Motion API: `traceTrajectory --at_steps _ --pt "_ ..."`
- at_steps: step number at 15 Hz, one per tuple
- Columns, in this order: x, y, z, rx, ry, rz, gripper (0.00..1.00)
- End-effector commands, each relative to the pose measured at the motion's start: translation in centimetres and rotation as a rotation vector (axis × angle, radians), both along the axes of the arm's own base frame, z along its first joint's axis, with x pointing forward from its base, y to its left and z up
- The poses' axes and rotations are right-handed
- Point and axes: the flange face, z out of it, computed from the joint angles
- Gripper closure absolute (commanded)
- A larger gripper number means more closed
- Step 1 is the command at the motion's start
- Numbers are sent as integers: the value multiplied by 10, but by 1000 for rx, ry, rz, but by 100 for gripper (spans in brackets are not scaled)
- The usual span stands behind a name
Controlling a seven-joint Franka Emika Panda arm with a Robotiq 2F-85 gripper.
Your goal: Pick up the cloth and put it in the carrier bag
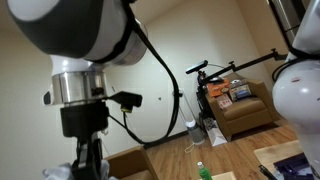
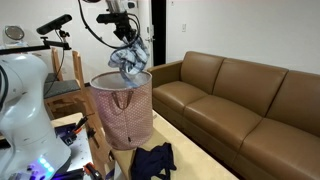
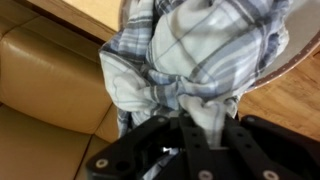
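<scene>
The cloth will next go down past the bag's rim with my gripper, and then my gripper will let go of it inside the bag.
A grey and white checked cloth [image 2: 130, 60] hangs bunched from my gripper [image 2: 127, 42], just above the open top of the pink patterned carrier bag [image 2: 122, 112]. In the wrist view the cloth [image 3: 195, 55] fills most of the picture and my black fingers [image 3: 203, 128] are shut on a fold of it. Part of the bag's rim [image 3: 290, 60] shows at the right of that view. In an exterior view my gripper body [image 1: 88, 150] shows, very close, with some of the cloth under it; the bag is out of sight there.
A brown leather sofa [image 2: 240, 100] stands beside the bag. A dark blue garment [image 2: 152, 160] lies on the table in front of the bag. A chair with items [image 1: 235, 100] stands at the far wall. The lower part of my own white arm [image 2: 25, 110] is at the side.
</scene>
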Motion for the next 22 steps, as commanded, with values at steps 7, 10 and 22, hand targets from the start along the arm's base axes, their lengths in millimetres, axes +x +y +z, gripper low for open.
traceTrajectory --at_steps 7,10,22 --pt "-4 46 -133 -6 -19 -87 93" --pt "-13 52 -168 -7 -34 -106 93" --pt "-28 50 -216 65 68 -121 93"
